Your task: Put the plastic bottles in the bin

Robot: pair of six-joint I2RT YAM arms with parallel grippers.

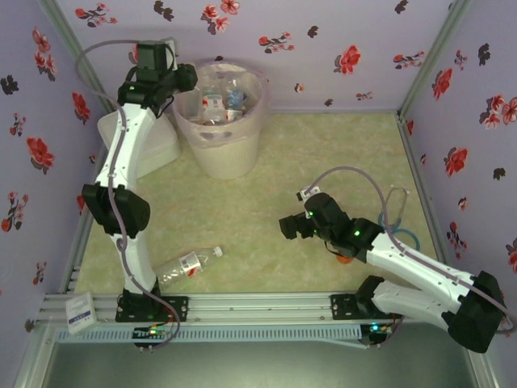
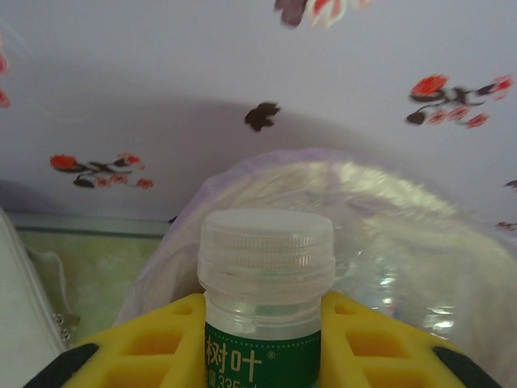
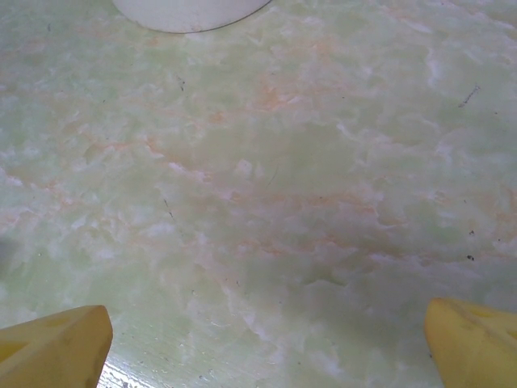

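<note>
Other bottles already lie in the bin. My left gripper should move off the rim of the bin, go over the bin's opening (image 1: 212,101) (image 2: 388,267) and lower to release the clear bottle there.
My left gripper (image 1: 187,78) is raised at the left rim of the pale pink-beige bin (image 1: 218,153), shut on a clear bottle (image 2: 265,259) with a white cap and a green label. Its yellow fingers (image 2: 153,343) clamp the bottle's neck. Right behind the bottle is the bin's liner bag (image 2: 404,234). Several bottles (image 1: 220,101) lie inside the bin. One more clear bottle (image 1: 187,265) with a white cap lies on its side on the table near the left arm's base. My right gripper (image 1: 289,228) hovers open over bare table (image 3: 265,343), with nothing between its fingers.
A white box (image 1: 157,149) stands against the left wall beside the bin. A small orange item (image 1: 344,259) sits under the right arm, and a blue-ringed cable loop (image 1: 401,234) lies behind it. The bin's base (image 3: 190,12) shows ahead of the right gripper.
</note>
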